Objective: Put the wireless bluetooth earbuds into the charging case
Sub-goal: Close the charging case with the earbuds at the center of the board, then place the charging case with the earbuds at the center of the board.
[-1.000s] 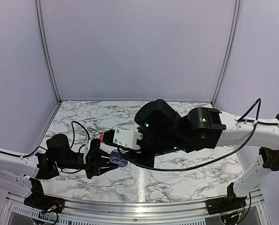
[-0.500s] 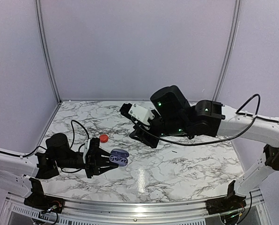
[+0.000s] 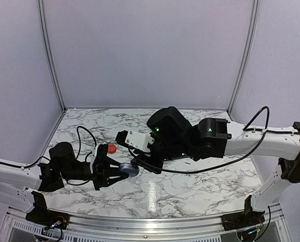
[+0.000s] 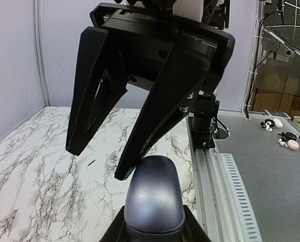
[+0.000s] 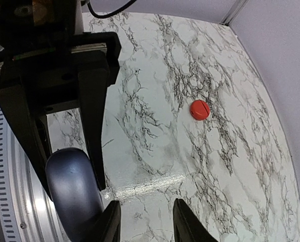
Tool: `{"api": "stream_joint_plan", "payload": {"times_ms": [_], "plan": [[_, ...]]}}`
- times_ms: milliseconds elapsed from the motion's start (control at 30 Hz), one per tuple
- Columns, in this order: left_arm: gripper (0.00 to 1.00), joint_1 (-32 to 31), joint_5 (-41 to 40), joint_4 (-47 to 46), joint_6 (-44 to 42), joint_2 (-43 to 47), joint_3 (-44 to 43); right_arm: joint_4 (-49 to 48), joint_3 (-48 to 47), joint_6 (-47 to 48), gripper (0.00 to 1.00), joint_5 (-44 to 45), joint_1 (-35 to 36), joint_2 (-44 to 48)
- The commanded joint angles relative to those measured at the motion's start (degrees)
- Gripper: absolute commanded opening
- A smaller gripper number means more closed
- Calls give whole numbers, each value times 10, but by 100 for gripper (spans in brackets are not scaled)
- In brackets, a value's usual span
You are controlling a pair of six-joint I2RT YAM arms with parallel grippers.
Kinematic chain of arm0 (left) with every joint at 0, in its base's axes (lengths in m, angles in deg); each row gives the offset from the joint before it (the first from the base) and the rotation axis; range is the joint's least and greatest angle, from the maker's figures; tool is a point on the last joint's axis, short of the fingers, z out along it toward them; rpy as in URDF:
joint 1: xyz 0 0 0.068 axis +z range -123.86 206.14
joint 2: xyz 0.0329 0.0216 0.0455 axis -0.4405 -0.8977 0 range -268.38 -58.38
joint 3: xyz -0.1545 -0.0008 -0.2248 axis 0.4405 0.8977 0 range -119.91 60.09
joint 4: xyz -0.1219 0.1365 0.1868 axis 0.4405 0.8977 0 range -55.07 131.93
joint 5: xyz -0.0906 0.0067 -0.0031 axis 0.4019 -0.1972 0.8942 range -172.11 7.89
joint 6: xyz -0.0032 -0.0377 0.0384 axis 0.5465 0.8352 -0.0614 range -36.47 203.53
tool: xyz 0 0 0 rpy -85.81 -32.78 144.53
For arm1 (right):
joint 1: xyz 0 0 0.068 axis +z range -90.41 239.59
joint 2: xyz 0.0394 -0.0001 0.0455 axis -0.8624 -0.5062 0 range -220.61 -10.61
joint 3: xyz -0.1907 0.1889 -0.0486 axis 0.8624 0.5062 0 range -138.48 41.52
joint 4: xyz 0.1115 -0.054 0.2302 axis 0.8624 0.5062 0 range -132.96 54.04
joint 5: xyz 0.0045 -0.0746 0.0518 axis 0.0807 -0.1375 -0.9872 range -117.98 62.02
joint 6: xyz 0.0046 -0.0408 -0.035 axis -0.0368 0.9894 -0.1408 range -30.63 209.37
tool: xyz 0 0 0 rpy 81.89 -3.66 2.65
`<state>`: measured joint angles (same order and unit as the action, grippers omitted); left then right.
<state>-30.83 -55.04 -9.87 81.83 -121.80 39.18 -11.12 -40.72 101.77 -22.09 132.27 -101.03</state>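
Next, my left gripper swings outward and down and releases the case (image 3: 129, 169) on the bare marble beside the red round thing.
The charging case (image 3: 129, 169) is a dark blue-grey pebble with its lid shut. My left gripper (image 3: 121, 171) is shut on it and holds it well above the marble. In the left wrist view the case (image 4: 154, 199) sits between my left gripper's (image 4: 154, 231) fingers. My right gripper (image 3: 140, 162) is open and empty, right beside the case. One of its fingertips (image 4: 126, 172) is at the case's far end. In the right wrist view the case (image 5: 74, 194) lies left of my right gripper (image 5: 146, 224). No earbuds show in any view.
A small red round thing with a seam (image 3: 111, 149) lies on the marble behind the left gripper and also shows in the right wrist view (image 5: 200, 109). A metal rail (image 4: 225, 191) runs along the table's near edge. Walls close in the back and sides.
The case, open with its lavender inside showing before, is now shut. My right arm swung up and back, then came down again beside the case. The left gripper stayed put.
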Motion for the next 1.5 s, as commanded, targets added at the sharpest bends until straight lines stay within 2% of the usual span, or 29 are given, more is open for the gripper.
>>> {"api": "stream_joint_plan", "payload": {"times_ms": [0, 233, 433, 567, 733, 867, 1000, 1167, 1467], "plan": [[0, 5, -46, -25, 22, -3, -21, -5, 6, 9, 37, -29, 21, 16], [0, 18, -78, -28, 70, -12, -24, -15, 19, -7, 40, -5, 12, 29], [0, 57, -108, -28, 147, -31, -25, -65, 61, -32, 49, -15, -65, 97], [0, 94, -143, -20, 220, -54, -24, -119, 108, -23, 63, 28, -83, 161], [3, 120, -186, 14, 258, -116, -57, -186, 164, -55, 97, 42, -105, 223], [2, 136, -214, 77, 274, -190, -121, -201, 188, -69, 99, 49, -112, 244], [0, 156, -198, 117, 306, -277, -183, -194, 193, -77, 99, 48, -113, 244], [4, 164, -185, 136, 320, -372, -252, -195, 203, -91, 98, 40, -114, 247], [9, 180, -163, 167, 353, -466, -315, -200, 220, -118, 99, 17, -119, 247]]}}
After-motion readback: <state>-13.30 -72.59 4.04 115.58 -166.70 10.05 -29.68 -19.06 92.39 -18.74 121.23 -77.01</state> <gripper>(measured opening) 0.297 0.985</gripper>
